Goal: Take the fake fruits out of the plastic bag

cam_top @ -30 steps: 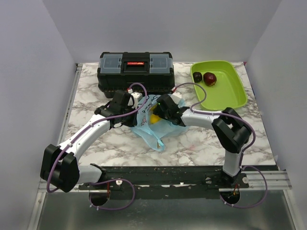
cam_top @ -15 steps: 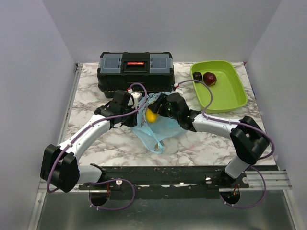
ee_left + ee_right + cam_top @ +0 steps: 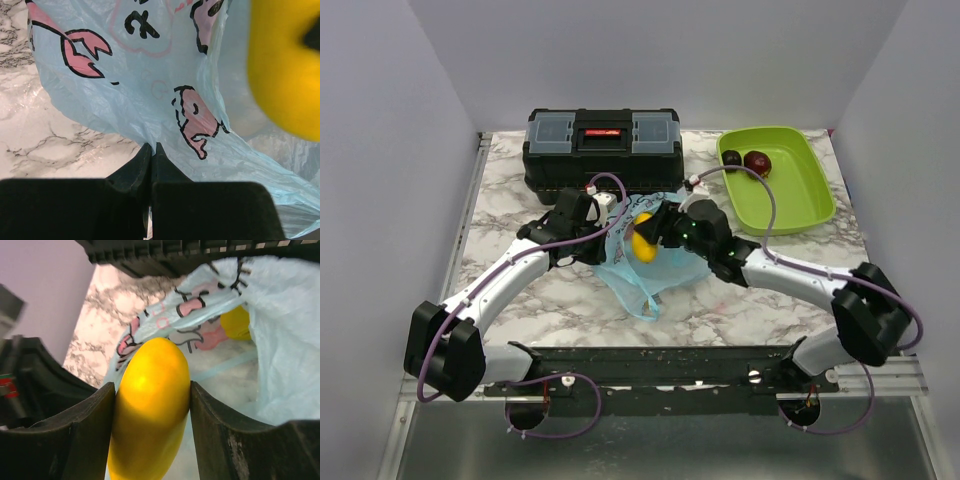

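The tray's bottom beside the dark red fruit (image 3: 757, 163) is bare, so my right gripper goes outward and right in the top view next, then lowers and releases.
The light-blue plastic bag (image 3: 650, 268) lies mid-table with pink printed marks (image 3: 197, 117). My right gripper (image 3: 650, 238) is shut on a yellow fruit (image 3: 643, 240), held just above the bag's mouth; it fills the right wrist view (image 3: 150, 405) between the fingers (image 3: 85, 435). A second yellow fruit (image 3: 236, 322) lies inside the bag (image 3: 280, 340). My left gripper (image 3: 592, 222) is shut on the bag's edge (image 3: 150, 150) at its left side. A dark purple fruit (image 3: 731, 159) and a dark red fruit (image 3: 757, 163) lie in the lime-green tray (image 3: 795, 195).
A black toolbox (image 3: 604, 148) with a red latch stands at the back, just behind the bag and both grippers. The tray sits at the back right. The marble table (image 3: 740, 310) is bounded by white walls on three sides.
My right arm has pulled back and swung out to the right, lifting the yellow fruit out of the bag's mouth. The left gripper has stayed holding the bag.
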